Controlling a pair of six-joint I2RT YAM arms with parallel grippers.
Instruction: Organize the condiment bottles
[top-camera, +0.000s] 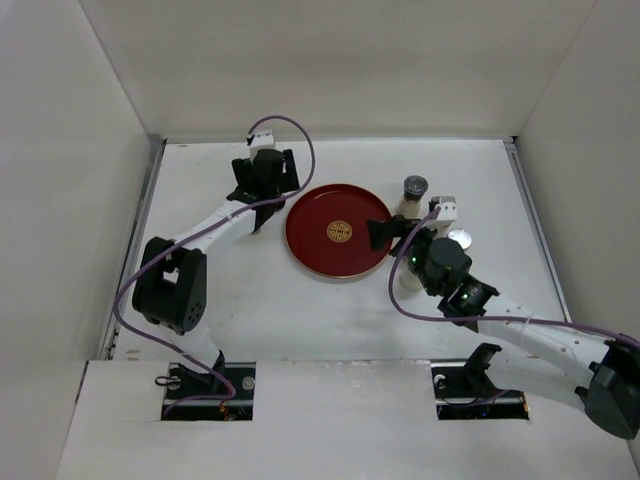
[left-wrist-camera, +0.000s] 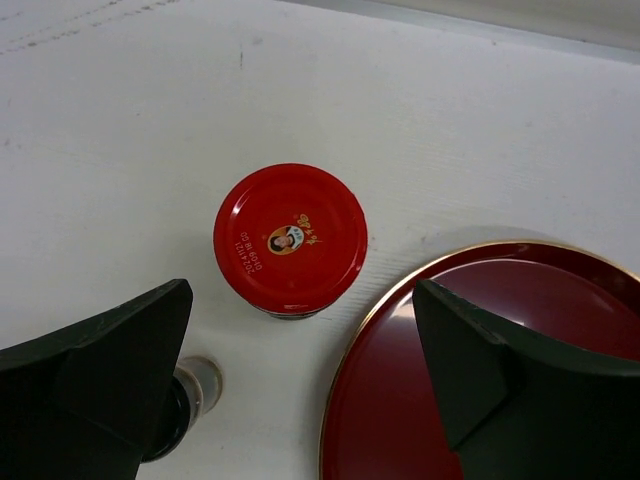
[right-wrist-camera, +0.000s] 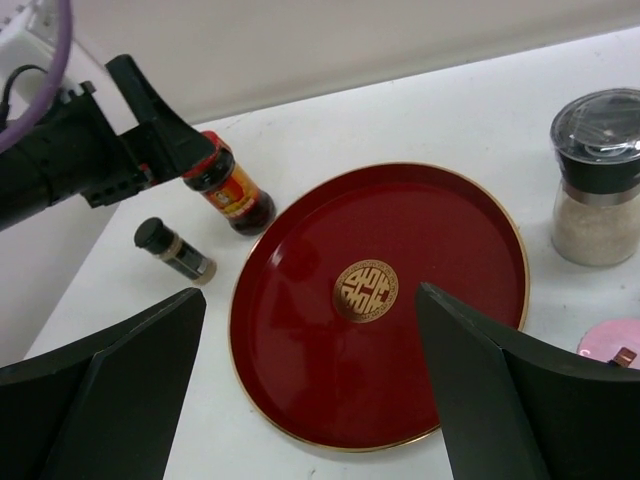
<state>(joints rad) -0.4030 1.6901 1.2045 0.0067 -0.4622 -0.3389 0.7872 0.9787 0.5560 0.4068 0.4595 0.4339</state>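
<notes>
I should lower my left gripper over the upright bottle's red cap and close it there, because the red cap is centered between the wide-open fingers.
A dark bottle with a red cap stands upright on the white table just left of the red dish. My left gripper is open above it, jaws wide apart, holding nothing. A small black-capped shaker stands upright beside the left finger. The right wrist view shows the same red-capped bottle and the small shaker. My right gripper is open and empty above the dish. A pale grinder with a black cap stands right of the dish.
In the top view the red dish with a gold emblem sits mid-table between my left gripper and right gripper. The grinder, a silver-topped bottle and a pale bottle crowd the right arm. White walls enclose the table.
</notes>
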